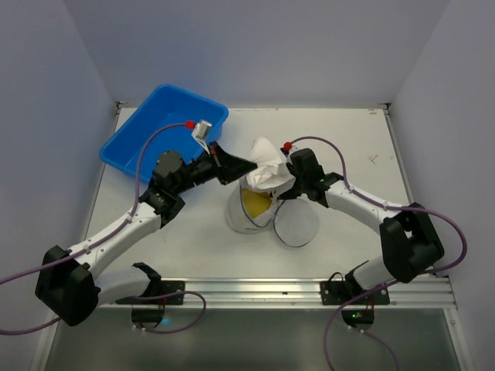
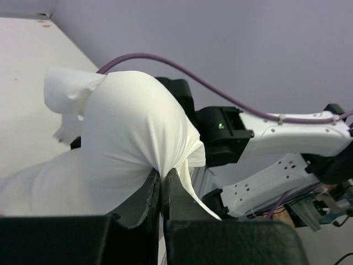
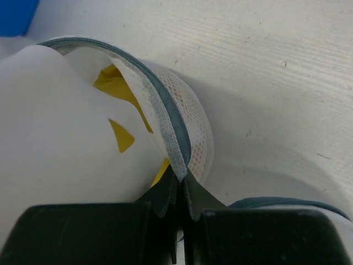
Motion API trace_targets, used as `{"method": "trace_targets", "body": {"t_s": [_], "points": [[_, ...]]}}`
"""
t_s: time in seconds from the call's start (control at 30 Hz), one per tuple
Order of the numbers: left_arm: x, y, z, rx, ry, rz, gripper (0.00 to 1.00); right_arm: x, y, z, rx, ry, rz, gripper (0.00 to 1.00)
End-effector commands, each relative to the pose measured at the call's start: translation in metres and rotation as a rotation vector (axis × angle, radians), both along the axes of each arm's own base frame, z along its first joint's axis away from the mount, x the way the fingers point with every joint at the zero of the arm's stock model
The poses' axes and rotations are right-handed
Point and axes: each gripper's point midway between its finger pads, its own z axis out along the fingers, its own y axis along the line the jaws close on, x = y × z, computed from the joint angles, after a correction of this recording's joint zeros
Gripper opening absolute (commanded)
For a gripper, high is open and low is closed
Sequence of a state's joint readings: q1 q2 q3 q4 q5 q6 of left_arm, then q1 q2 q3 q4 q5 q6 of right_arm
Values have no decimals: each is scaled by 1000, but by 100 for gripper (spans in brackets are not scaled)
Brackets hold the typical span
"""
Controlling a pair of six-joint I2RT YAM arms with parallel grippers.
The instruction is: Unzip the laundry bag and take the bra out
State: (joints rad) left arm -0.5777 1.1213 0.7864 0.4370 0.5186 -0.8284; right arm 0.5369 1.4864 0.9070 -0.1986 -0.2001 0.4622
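Observation:
My left gripper will go up, swing outward over the blue plastic tub (image 1: 172, 116) and go down to let go of the white cloth (image 1: 268, 166), because the cloth partly covers the bra.
The laundry bag (image 1: 241, 219) stands unzipped in the middle of the table, its round lid (image 1: 298, 226) flopped down to the right. The mustard-yellow bra (image 1: 257, 202) shows inside the opening, partly covered by a white cloth (image 1: 268, 166) that rises out of the bag. My left gripper (image 1: 246, 164) is shut on that cloth (image 2: 132, 127), pinching a fold between its fingertips (image 2: 161, 179). My right gripper (image 1: 285, 179) is shut on the bag's zipper rim (image 3: 171, 118), with yellow bra fabric (image 3: 113, 83) and the white cloth (image 3: 55, 138) just beyond its fingertips (image 3: 181, 179).
A blue plastic tub (image 1: 162, 127) sits at the back left, behind the left arm. Grey walls close in the table on three sides. A metal rail (image 1: 255, 290) runs along the near edge between the arm bases.

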Motion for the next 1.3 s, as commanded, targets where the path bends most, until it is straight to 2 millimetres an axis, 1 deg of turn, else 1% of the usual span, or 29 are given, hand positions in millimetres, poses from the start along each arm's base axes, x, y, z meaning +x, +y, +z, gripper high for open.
{"method": "trace_targets", "body": {"t_s": [0.0, 0.03, 0.07, 0.1, 0.17, 0.2, 0.23, 0.27, 0.3, 0.33, 0.4, 0.43, 0.57, 0.6, 0.63, 0.67, 0.7, 0.77, 0.8, 0.83, 0.9, 0.93, 1.0, 1.03, 1.07, 1.13, 1.2, 1.23, 1.27], "points": [[7, 0, 70, -202, -136, -20, 0, -6, 6, 4, 16, 8, 1, 0], [19, 2, 78, -187, -138, 20, 0, -6, 5, 4, 16, 9, -3, 0], [31, 7, 80, -165, -132, 71, 0, -8, 4, 3, 12, 9, -4, 0], [55, 22, 82, -133, -149, 181, 0, -8, 1, 2, 3, 9, -10, 0], [73, 42, 97, -112, -143, 269, 0, -9, -1, 4, 2, 1, -13, 0], [87, 63, 104, -116, -155, 340, 0, -11, -3, 1, -4, 6, -17, 0], [92, 74, 117, -107, -163, 381, 0, -12, -4, 2, -3, 3, -17, 0], [100, 85, 122, -72, -191, 431, 0, -13, -3, 4, 2, 0, -15, 0], [111, 102, 128, -54, -200, 506, 0, -15, -4, 3, 4, 3, -14, 0], [113, 109, 140, -34, -205, 534, 0, -16, -4, 4, 6, 2, -13, 0], [116, 120, 154, -20, -245, 550, 0, -19, -5, 3, 5, 8, -11, 0], [116, 124, 167, -19, -263, 556, 0, -19, -5, 3, 5, 10, -10, 0], [129, 148, 187, 35, -293, 649, 0, -20, -8, 4, -6, 3, -16, 0], [137, 161, 189, 49, -290, 705, 0, -20, -9, 4, -8, 3, -15, 0], [144, 166, 192, 73, -289, 731, 0, -20, -9, 4, -8, 2, -16, 0], [149, 172, 190, 97, -284, 751, 0, -21, -9, 4, -6, 5, -12, 0], [158, 185, 186, 129, -279, 801, 0, -21, -8, 4, -5, 7, -11, 0], [172, 194, 186, 151, -284, 826, 0, -23, -7, 3, 0, 11, -2, 0], [179, 202, 185, 165, -288, 848, 0, -23, -7, 3, 3, 11, 0, 0], [190, 206, 183, 174, -286, 857, 0, -23, -6, 2, 6, 14, 2, 0], [204, 215, 180, 199, -290, 879, 0, -23, -4, 2, 13, 14, 7, 0], [217, 216, 174, 208, -278, 883, 0, -23, -5, 1, 12, 15, 6, 0], [230, 222, 168, 216, -273, 895, 0, -23, -4, 0, 15, 17, 9, 0], [240, 224, 165, 207, -291, 904, 0, -24, -3, 0, 16, 18, 14, 0], [244, 226, 164, 207, -301, 910, 0, -23, -3, 0, 17, 16, 16, 0], [259, 232, 153, 214, -317, 932, 0, -23, -2, 1, 21, 14, 21, 0], [269, 238, 144, 239, -326, 944, 0, -24, -2, -2, 16, 19, 29, 0], [277, 239, 128, 252, -313, 939, 0, -25, -2, -2, 16, 19, 34, 0], [281, 240, 118, 261, -309, 933, 0, -25, -1, -3, 14, 19, 38, 0]]}}
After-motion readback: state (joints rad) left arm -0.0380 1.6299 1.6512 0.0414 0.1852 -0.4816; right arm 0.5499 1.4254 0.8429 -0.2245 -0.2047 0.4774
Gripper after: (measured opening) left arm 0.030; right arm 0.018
